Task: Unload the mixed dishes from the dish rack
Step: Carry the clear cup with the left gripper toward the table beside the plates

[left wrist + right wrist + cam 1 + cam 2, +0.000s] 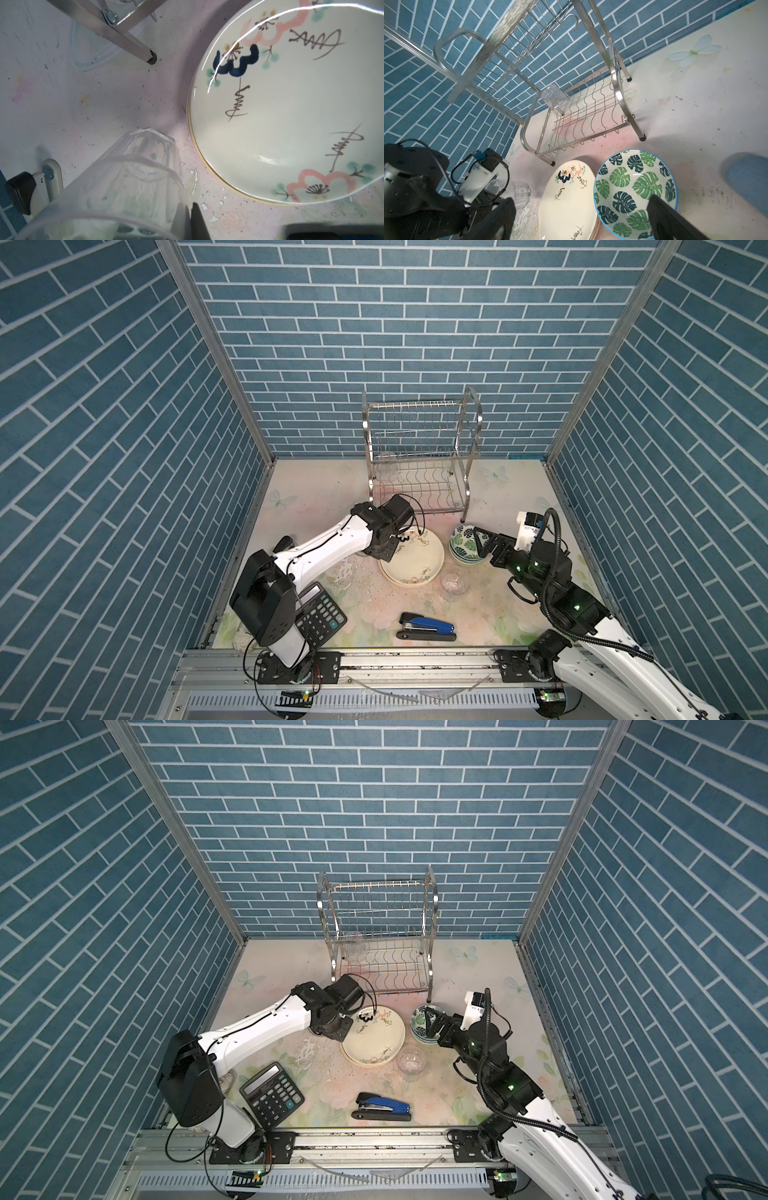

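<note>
My left gripper should next go down beside the cream floral plate (413, 558) until the clear tumbler's base meets the table, then release the tumbler's side, as bare table is free there.
My left gripper (188, 207) is shut on the wall of a clear tumbler (116, 187), one finger inside and one outside. It holds the glass tilted, low over the table, just left of the cream floral plate (413, 558) that tops a plate stack. Another tumbler (555, 99) stands upside down on the lower shelf of the dish rack (419, 456). A third tumbler (455, 580) stands on the table in front of the plates. My right gripper (583, 218) hangs open over the green-leaf bowl (633, 187), which sits on other bowls to the right of the plates.
A black calculator (320, 614) lies at the front left under the left arm. A blue stapler (428, 626) lies near the table's front edge. Blue brick walls close in the back and both sides, and the rack stands against the back wall.
</note>
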Robot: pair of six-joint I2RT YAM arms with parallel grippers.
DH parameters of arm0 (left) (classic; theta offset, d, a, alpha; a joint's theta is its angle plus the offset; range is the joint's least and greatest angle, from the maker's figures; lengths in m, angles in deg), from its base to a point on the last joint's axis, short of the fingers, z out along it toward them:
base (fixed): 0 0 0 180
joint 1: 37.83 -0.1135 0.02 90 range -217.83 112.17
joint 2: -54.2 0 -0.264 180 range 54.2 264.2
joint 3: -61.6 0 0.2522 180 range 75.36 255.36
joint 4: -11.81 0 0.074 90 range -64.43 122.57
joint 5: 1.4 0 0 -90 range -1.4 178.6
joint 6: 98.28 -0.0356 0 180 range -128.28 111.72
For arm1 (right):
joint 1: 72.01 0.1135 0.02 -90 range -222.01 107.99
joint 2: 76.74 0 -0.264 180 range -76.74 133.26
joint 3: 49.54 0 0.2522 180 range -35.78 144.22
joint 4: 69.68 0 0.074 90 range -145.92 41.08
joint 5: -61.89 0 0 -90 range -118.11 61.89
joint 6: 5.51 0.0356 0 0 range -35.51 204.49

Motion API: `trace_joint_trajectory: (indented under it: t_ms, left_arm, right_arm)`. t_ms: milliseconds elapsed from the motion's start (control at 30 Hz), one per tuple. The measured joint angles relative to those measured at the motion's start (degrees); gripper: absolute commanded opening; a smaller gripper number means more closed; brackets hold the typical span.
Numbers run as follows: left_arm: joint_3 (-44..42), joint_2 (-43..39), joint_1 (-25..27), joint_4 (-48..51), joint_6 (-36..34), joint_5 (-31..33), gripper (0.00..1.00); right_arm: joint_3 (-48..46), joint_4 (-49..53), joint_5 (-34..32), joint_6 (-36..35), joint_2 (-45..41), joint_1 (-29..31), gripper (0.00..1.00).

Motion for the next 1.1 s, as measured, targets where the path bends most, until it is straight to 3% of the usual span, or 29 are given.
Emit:
trace_joint_trajectory:
  t_ms: [567, 867, 1100]
  left_arm:
    - [0.5, 5.5, -5.1, -4.2, -0.4, -5.0, 0.03]
    - [0.2, 7.7, -6.5, -5.4, -0.9, -7.7, 0.19]
    - [0.1, 7.9, -6.9, -5.8, -1.0, -8.2, 0.24]
  right_arm:
    - [0.0, 0.1, 0.3, -3.7, 2.2, 0.0, 0.99]
    - [0.0, 0.1, 0.3, -3.8, 2.3, 0.0, 0.99]
    - [0.0, 0.1, 0.3, -3.7, 3.4, 0.0, 0.99]
